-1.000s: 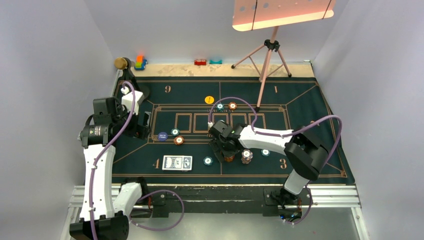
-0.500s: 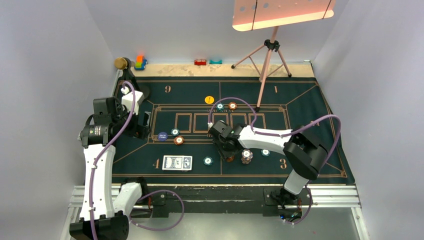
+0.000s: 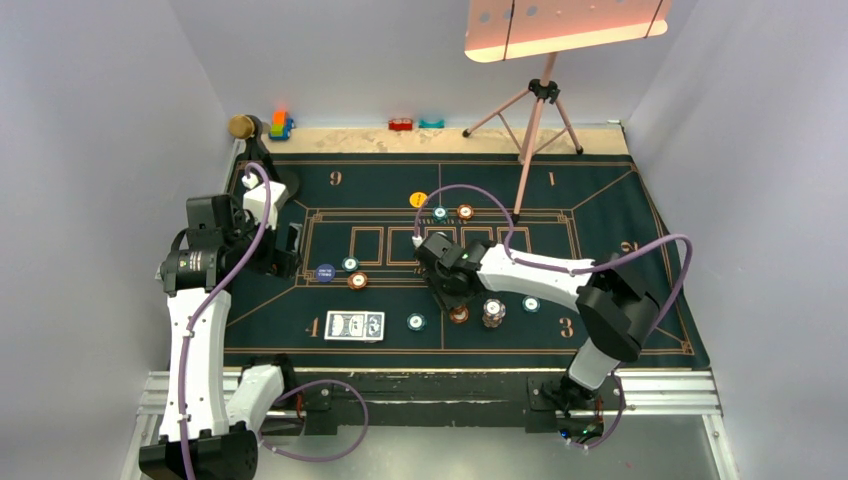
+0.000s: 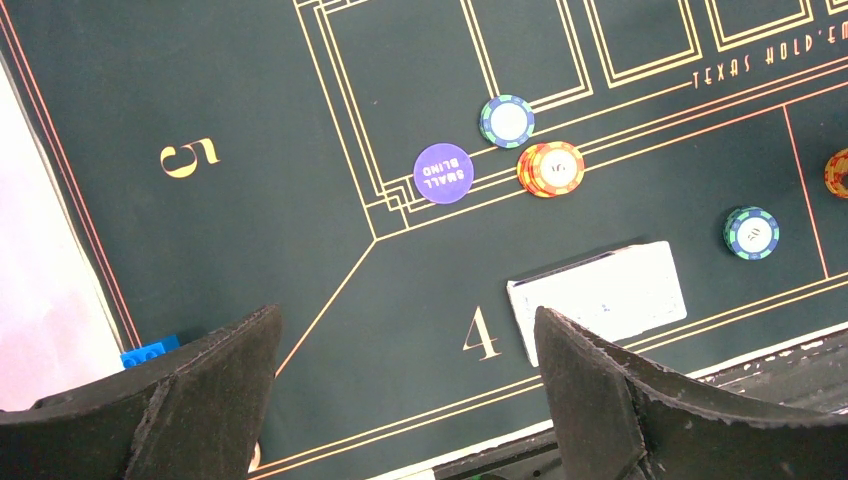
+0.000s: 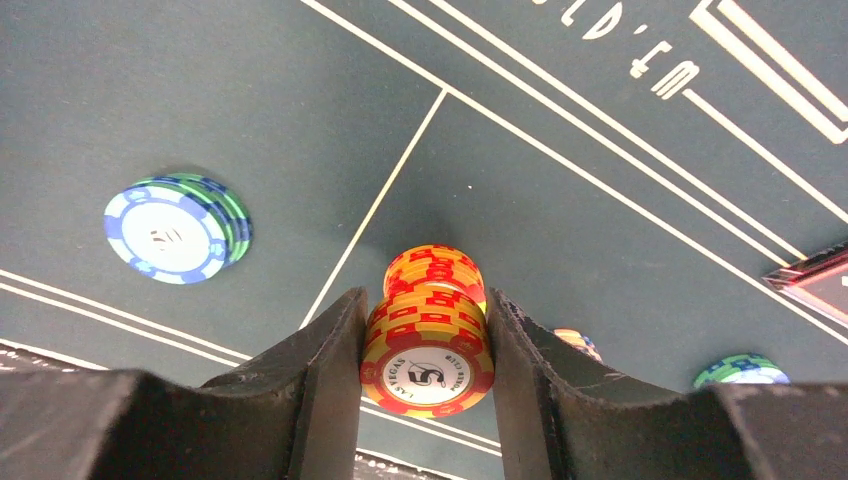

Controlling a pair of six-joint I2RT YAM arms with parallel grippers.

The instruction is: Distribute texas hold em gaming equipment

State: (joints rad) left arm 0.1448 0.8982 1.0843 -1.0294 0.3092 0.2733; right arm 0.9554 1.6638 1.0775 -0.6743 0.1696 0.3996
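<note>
Next, my right gripper moves to the right in the top view, lowers beside the teal chip past the mixed stack [image 5: 742,370] and releases, since that chip lacks orange chips.
My right gripper [image 3: 447,287] is shut on a small stack of orange chips [image 5: 428,350], held above the dark green mat. More orange chips [image 5: 433,266] lie just below and beyond it, also seen in the top view [image 3: 459,314]. My left gripper [image 3: 285,250] is open and empty above the mat's left side; its jaws stand wide apart in the left wrist view [image 4: 405,400]. Blue-backed cards [image 3: 355,325] lie by the number 4. Teal chips [image 3: 416,322] and a mixed chip stack [image 3: 492,313] sit nearby. A dark-blue button [image 3: 324,272] and a yellow button [image 3: 419,199] lie on the mat.
A pink tripod [image 3: 530,110] stands at the back of the mat [image 3: 600,200]. Small toy blocks [image 3: 281,124] sit along the far edge. Other chips lie at the mat's centre [image 3: 357,281] and far side [image 3: 465,212]. A teal chip [image 5: 178,228] lies left of the right gripper.
My right gripper has lifted and moved a little away from the table's front edge with orange chips in it, uncovering the orange chips left on the mat. The left arm has not moved.
</note>
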